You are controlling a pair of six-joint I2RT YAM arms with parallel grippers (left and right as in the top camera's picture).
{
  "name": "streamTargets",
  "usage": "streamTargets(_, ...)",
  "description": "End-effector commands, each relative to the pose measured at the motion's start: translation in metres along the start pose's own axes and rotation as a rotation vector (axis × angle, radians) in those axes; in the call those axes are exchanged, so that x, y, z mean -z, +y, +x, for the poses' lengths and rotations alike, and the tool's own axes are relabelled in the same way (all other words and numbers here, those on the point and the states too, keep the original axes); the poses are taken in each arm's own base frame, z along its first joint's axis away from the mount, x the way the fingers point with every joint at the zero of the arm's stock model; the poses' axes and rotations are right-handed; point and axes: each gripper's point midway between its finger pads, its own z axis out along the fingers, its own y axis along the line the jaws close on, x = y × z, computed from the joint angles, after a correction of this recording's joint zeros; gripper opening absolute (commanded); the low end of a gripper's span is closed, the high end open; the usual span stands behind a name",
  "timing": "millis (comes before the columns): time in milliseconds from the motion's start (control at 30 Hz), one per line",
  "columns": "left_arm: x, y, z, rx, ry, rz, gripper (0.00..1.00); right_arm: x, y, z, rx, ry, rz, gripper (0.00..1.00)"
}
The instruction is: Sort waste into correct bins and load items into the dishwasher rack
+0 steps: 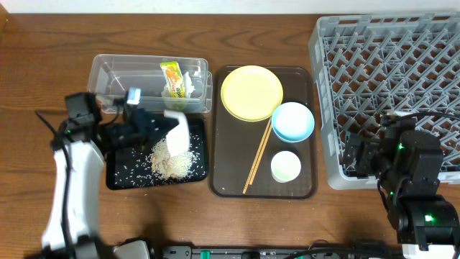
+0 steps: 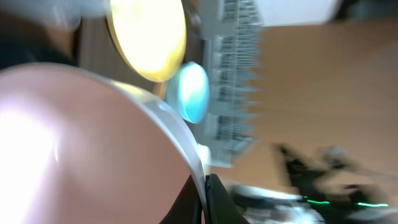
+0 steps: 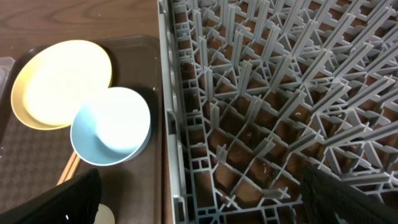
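My left gripper should turn the bowl upright now that the rice is in the black tray (image 1: 121, 178), and then lower it onto the free space beside the brown tray's chopsticks.
My left gripper (image 1: 164, 126) is shut on the rim of the white bowl (image 1: 177, 132), which it holds tipped over the black tray (image 1: 121, 178). A heap of rice scraps (image 1: 171, 162) lies in that tray. In the left wrist view the bowl (image 2: 81, 143) fills the left side, with my fingers (image 2: 205, 198) pinching its rim. The snack wrapper (image 1: 172, 78) and white paper (image 1: 191, 83) lie in the clear tub (image 1: 115, 72). The yellow plate (image 1: 251, 92), blue bowl (image 1: 292, 121), white cup (image 1: 285, 166) and chopsticks (image 1: 257, 160) sit on the brown tray. My right gripper (image 1: 357, 155) is open and empty over the grey rack's (image 1: 402, 65) front left corner.
The brown tray (image 1: 228, 183) lies between the black tray and the rack. The right wrist view shows the rack's wall (image 3: 166, 93), the plate (image 3: 59, 81) and the blue bowl (image 3: 112, 127) beside it. Loose rice grains scatter over the black tray's floor.
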Motion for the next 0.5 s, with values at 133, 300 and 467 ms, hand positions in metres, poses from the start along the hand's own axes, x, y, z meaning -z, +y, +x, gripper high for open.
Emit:
streamTargets(133,-0.032,-0.015,-0.011,-0.444,-0.159,-0.408,0.06,0.005,0.008,-0.006,0.022,-0.016,-0.025,0.99)
streamTargets(300,-0.082,-0.023,0.01,-0.6,-0.1,-0.47,0.06,0.005,0.008,-0.006,0.022,-0.016,-0.025,0.99)
streamTargets(467,-0.137,-0.007,0.052,-0.68,0.056,-0.51,0.06,0.005,0.008,-0.006,0.022,-0.016,-0.025,0.99)
